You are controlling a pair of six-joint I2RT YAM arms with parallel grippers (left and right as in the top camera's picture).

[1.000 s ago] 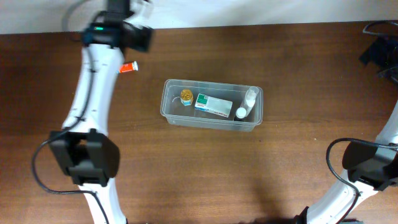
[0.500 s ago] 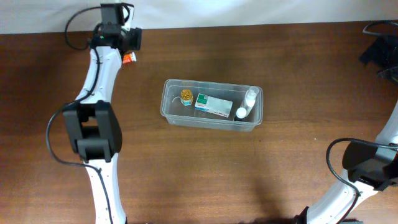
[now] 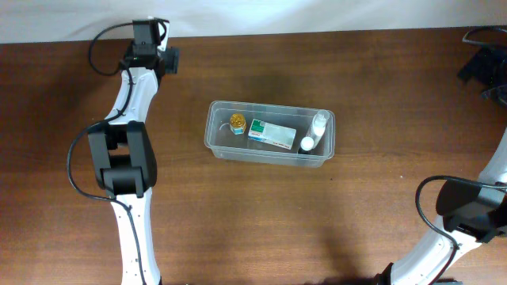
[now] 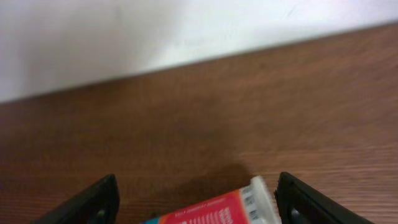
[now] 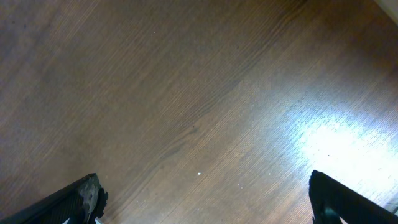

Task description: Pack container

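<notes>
My left gripper moves back toward my base next, onto the tube's red body. The tube [image 4: 217,208] only just shows at the bottom of the left wrist view.
The clear plastic container [image 3: 270,105] stands mid-table. It holds a small yellow-capped item [image 3: 237,121], a green-and-white box [image 3: 272,134] and a white bottle [image 3: 315,131]. My left gripper [image 3: 162,62] is at the far left, near the table's back edge. In the left wrist view it [image 4: 196,186] is open, with a red-and-white tube [image 4: 217,208] lying on the wood between its jaws. The tube is hidden under the gripper in the overhead view. My right gripper [image 3: 483,67] is at the far right; in the right wrist view it [image 5: 205,186] is open over bare wood.
A white wall or cloth [image 4: 155,31] runs along the table's back edge just beyond the left gripper. The brown wooden table [image 3: 261,222] stretches around the container.
My left arm has straightened toward the back edge and its gripper has come over the red tube, which showed beside it before. The container and right arm have not moved.
</notes>
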